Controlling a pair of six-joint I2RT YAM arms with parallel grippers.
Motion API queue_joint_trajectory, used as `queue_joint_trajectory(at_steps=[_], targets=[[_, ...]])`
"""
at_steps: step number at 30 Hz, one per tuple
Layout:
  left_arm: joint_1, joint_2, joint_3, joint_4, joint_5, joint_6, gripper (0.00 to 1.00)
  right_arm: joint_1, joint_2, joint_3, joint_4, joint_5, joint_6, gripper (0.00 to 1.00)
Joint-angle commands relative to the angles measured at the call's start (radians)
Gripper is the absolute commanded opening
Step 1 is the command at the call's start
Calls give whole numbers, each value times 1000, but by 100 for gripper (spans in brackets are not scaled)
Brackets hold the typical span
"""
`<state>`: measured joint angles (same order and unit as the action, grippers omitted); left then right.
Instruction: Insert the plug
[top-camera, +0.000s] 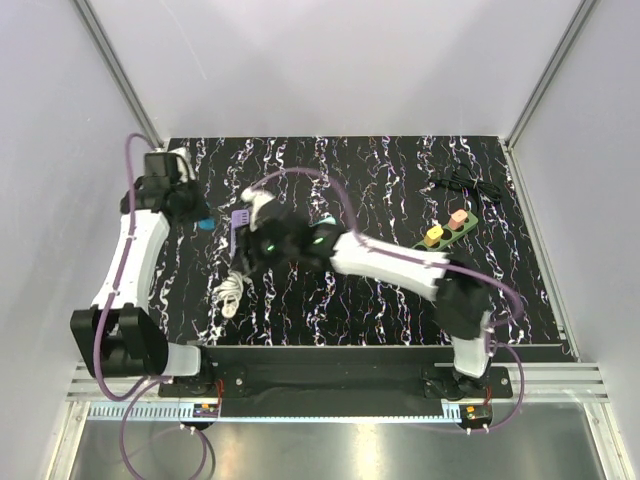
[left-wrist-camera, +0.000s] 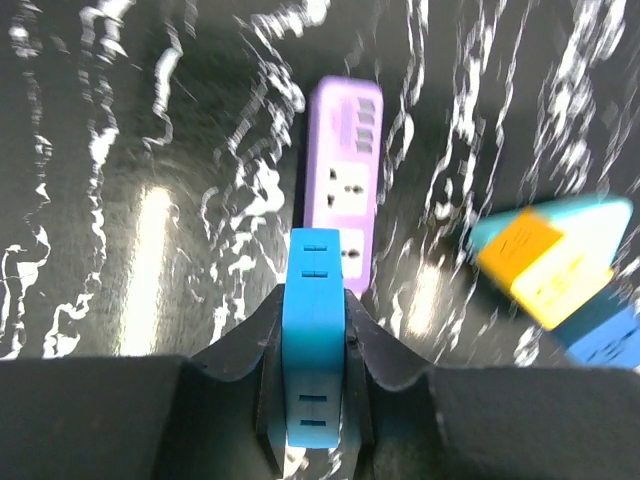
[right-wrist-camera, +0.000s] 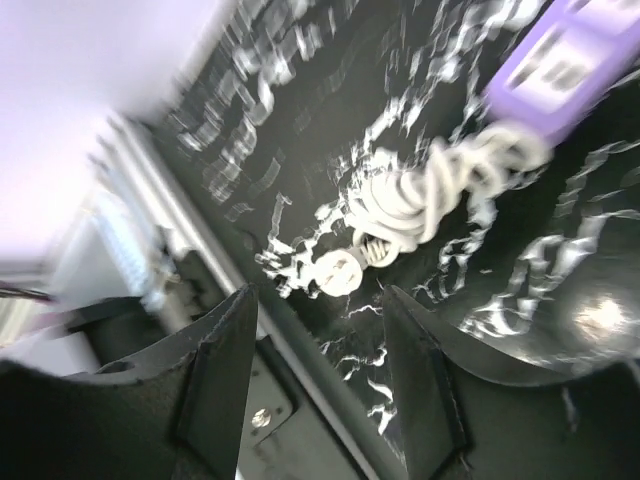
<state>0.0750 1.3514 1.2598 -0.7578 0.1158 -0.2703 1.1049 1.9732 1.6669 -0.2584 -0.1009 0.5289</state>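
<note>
The left gripper shifts right in the top view next, lowers the plug and releases it. The power strip's empty near socket (top-camera: 236, 244) (left-wrist-camera: 352, 253) lies below and that way.
The purple power strip (top-camera: 240, 222) lies at the mat's left; in the left wrist view it (left-wrist-camera: 343, 180) is just ahead of my fingers. Its white cord (top-camera: 230, 290) is coiled nearer the front. My left gripper (top-camera: 200, 222) is shut on a blue plug (left-wrist-camera: 315, 340), held just short of the strip's near end. My right gripper (top-camera: 255, 250) reaches across over the cord. In the right wrist view it (right-wrist-camera: 318, 300) is open and empty above the white round plug (right-wrist-camera: 345, 270), with the cord coil (right-wrist-camera: 410, 200) and the strip (right-wrist-camera: 570, 55) beyond.
A blurred teal, yellow and blue block (left-wrist-camera: 560, 270) lies right of the strip. A green strip with yellow and orange plugs (top-camera: 445, 230) and a black cable (top-camera: 460, 182) sit at the back right. The table's front edge and metal rail (right-wrist-camera: 200, 300) are close under the right gripper.
</note>
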Motion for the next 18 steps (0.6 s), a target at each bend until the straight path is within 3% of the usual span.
queue_joint_trajectory(at_steps=[1,6,11,16,18], targets=[[-98,38,61,-97,-85,103,0,-109,-253,-106,-5,-89,16,59],[-162,152,84,-116,-100,177,0,-237,-483,-313,-89,-128,-49,62],[-182,258,142,-130,-90,221,0,-347,-688,-458,-130,-106,-124,72],[-182,374,219,-172,-76,238,0,-415,-746,-539,-140,-103,-142,97],[-182,420,263,-212,-77,238,0,-428,-741,-556,-137,-102,-153,100]])
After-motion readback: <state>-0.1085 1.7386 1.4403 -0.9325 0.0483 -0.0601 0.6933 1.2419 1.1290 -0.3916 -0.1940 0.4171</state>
